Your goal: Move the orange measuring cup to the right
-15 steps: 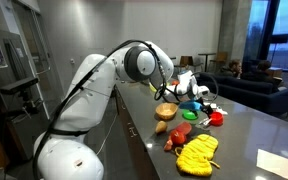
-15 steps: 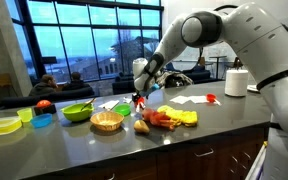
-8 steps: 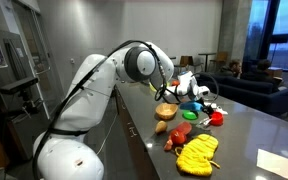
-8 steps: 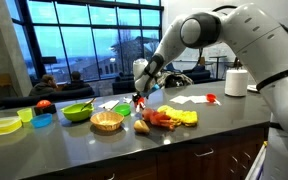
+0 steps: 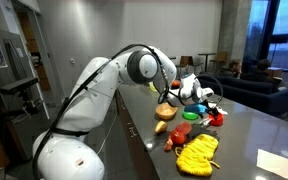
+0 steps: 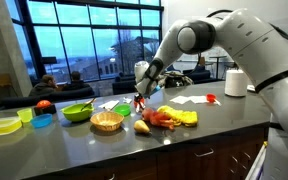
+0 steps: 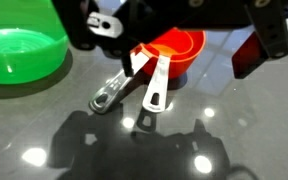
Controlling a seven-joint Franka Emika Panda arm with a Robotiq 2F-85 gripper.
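Next, my gripper moves down onto the white handle that sticks out of the orange cup, as the handle is below, between the gripper's open fingers.
The orange measuring cup (image 7: 171, 52) stands upright on the dark grey counter in the wrist view, with a white flat handle (image 7: 155, 86) pointing toward the camera. My gripper (image 7: 174, 35) comes in from the top of that view. It is open, with its black fingers on either side of the cup and a gap on the right side. In both exterior views the gripper (image 5: 206, 102) (image 6: 139, 97) is low over the counter among small items, and the cup is visible there.
A green round cup (image 7: 20, 50) stands left of the orange cup, and a silver measuring spoon handle (image 7: 109, 92) lies beside it. A dark red thing (image 7: 258, 55) is to the right. A yellow cloth (image 5: 196, 153), a wicker basket (image 6: 107, 121) and a green bowl (image 6: 77, 112) are on the counter.
The arm has shifted slightly, bringing the gripper a little lower toward the items on the counter. The objects have not moved.
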